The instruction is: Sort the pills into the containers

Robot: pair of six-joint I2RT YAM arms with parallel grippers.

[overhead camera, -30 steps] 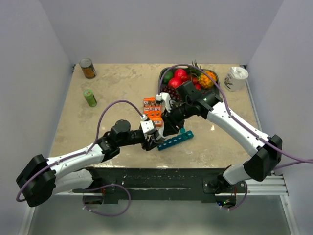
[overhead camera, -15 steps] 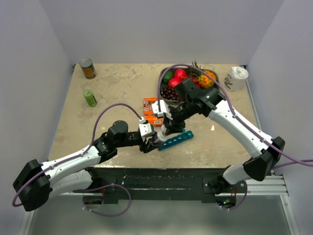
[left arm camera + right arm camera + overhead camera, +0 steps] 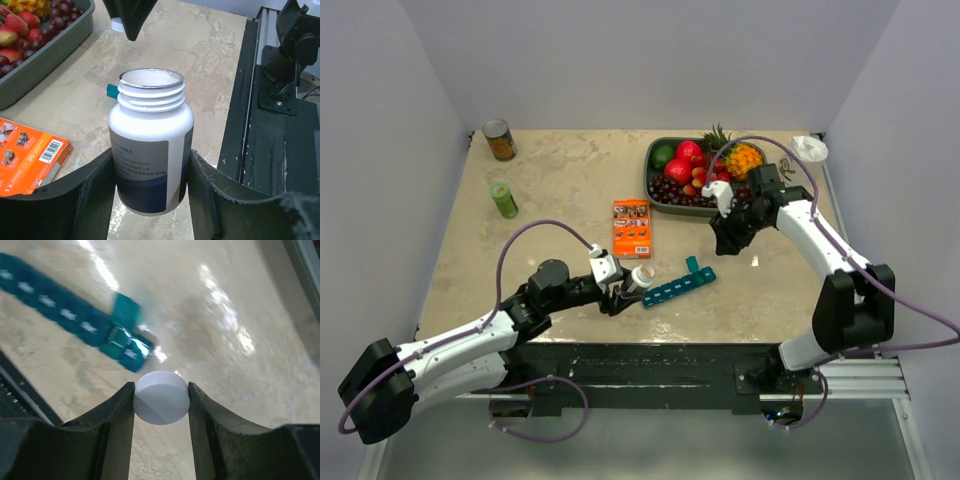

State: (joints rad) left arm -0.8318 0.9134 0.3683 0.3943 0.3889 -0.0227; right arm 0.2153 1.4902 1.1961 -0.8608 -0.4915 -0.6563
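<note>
Next, my right gripper lowers the bottle's cap onto the table beside the grey tray, away from the teal strip point(image 3: 75, 315), since the table is bare there.
My left gripper point(image 3: 628, 285) is shut on a small white bottle point(image 3: 640, 277) with a blue-purple label, just left of the containers. The left wrist view shows the bottle point(image 3: 150, 145) upright between the fingers point(image 3: 100, 175), its threaded mouth uncapped. The pills are hidden from every view. The containers point(image 3: 678, 285) are a teal strip lying on the table, with one end lid point(image 3: 692, 264) standing open. My right gripper point(image 3: 722, 240) hovers right of the strip, shut on the bottle's white cap point(image 3: 161, 397). Below the cap lies the blurred teal strip point(image 3: 75, 315).
A grey tray point(image 3: 651, 180) of fruit stands at the back, close to my right arm. A flat orange box point(image 3: 631, 226) lies behind the bottle. A tin can point(image 3: 499, 139) and a small green bottle point(image 3: 503, 199) stand far left. A white mug point(image 3: 805, 160) is at the back right.
My right gripper has pulled away from the bottle to the right, carrying the cap. The left gripper has kept the bottle and shifted slightly nearer.
</note>
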